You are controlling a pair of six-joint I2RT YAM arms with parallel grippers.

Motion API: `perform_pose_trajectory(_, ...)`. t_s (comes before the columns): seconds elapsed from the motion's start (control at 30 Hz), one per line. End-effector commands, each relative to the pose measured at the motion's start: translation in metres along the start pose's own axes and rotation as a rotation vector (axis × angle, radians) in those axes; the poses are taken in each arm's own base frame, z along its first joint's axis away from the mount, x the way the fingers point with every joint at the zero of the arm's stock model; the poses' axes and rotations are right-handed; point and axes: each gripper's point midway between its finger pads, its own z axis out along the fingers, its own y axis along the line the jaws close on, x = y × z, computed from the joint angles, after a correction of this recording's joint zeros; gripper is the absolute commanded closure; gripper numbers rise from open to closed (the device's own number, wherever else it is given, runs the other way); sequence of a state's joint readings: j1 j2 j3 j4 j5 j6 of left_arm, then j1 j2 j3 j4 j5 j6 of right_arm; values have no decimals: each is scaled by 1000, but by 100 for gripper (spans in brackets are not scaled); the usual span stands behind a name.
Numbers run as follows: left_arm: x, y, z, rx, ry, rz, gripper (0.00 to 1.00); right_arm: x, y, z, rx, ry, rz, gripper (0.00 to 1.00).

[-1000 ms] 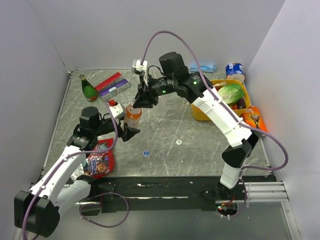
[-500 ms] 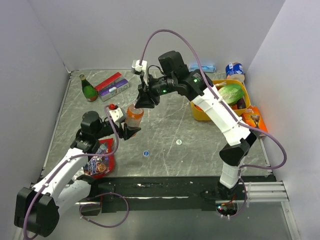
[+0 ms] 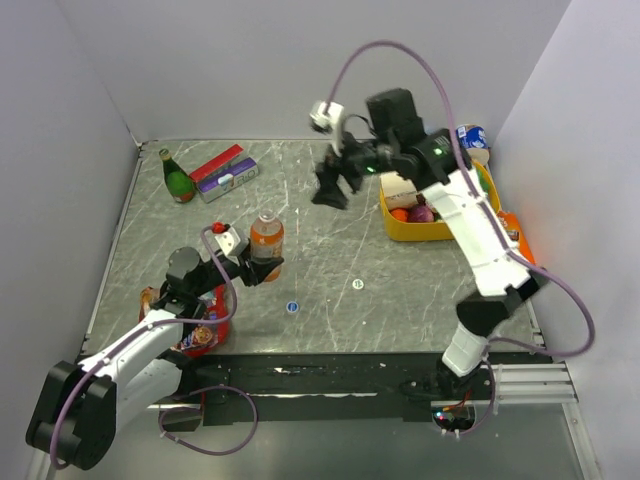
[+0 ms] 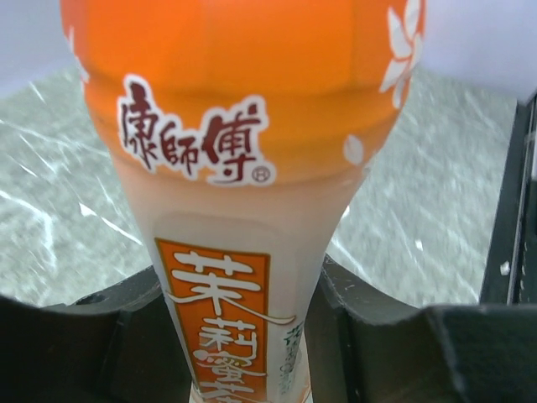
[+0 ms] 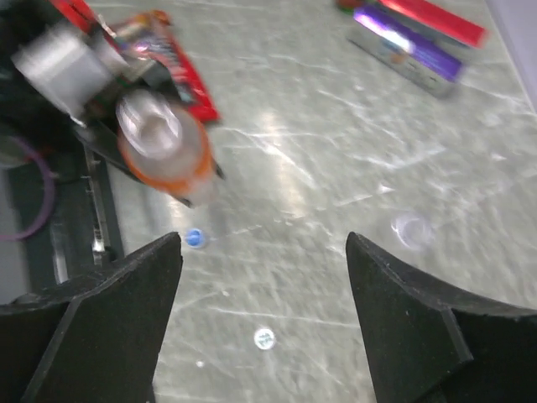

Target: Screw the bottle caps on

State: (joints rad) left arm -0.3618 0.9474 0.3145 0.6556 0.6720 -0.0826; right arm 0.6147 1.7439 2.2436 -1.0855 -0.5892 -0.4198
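Observation:
I will next move my right gripper back toward the base and lower its open fingers around the rim of the whitish cap (image 3: 358, 284) (image 5: 264, 338), which lies loose below.
The bottle (image 3: 266, 238) of orange liquid is held upright above the table, left of centre. It fills the left wrist view (image 4: 243, 126). My left gripper (image 3: 263, 268) (image 4: 239, 336) is shut on its lower body, one finger pressed to each side. The bottle's top looks pale in the right wrist view (image 5: 151, 122); I cannot tell whether a cap sits on it. A blue bottle cap (image 3: 292, 307) (image 5: 195, 239) and a whitish one (image 3: 357, 284) (image 5: 264, 338) lie loose on the table. My right gripper (image 3: 332, 190) (image 5: 264, 252) hangs open above the table, right of the bottle, holding nothing.
A dark green glass bottle (image 3: 178, 178) and red and purple boxes (image 3: 225, 170) stand at the back left. A yellow bin (image 3: 432, 230) of vegetables sits at the right under the right arm. A red snack packet (image 3: 205, 322) lies beside the left arm.
My right gripper let go of the bottle's top, opened, and swung away up and to the right. My left gripper moved in and shut on the bottle's lower body.

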Motion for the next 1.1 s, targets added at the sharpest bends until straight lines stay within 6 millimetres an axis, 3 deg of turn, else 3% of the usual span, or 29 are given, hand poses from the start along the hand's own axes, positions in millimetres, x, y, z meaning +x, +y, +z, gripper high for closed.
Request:
perform_pose_trajectory(0.0, -39, 0, 4, -7, -123, 23, 89, 83, -11, -33, 35, 180, -110, 18)
perform_pose_trajectory(0.03, -39, 0, 4, -12, -120, 20, 95, 131, -9, -23, -3, 280, -94, 19)
perform_pose_trajectory(0.1, -42, 0, 2, -22, -121, 24, 99, 163, -19, -28, 17, 332, -252, 21)
perform_pose_trajectory(0.13, -38, 1, 0, -34, -103, 13, 99, 201, -11, -21, -35, 399, -266, 22)
perform_pose_trajectory(0.2, -38, 4, -6, -78, -110, 32, 99, 217, -15, -18, -55, 410, -424, 27)
perform_pose_trajectory(0.23, -34, 6, -9, -99, -99, 35, 99, 237, -10, -13, -90, 436, -439, 28)
perform_pose_trajectory(0.4, -17, 16, -24, -206, -55, 64, 99, 276, -9, 17, -265, 481, -662, 42)
perform_pose_trajectory(0.6, -4, 27, -30, -287, -1, 26, 99, 310, -6, 55, -389, 485, -798, 42)
perform_pose_trajectory(0.83, -8, 34, -29, -303, 39, 46, 99, 345, 9, 66, -517, 493, -879, 45)
perform_pose_trajectory(1.07, -10, 34, -27, -292, 45, 42, 99, 353, 12, 72, -520, 484, -888, 46)
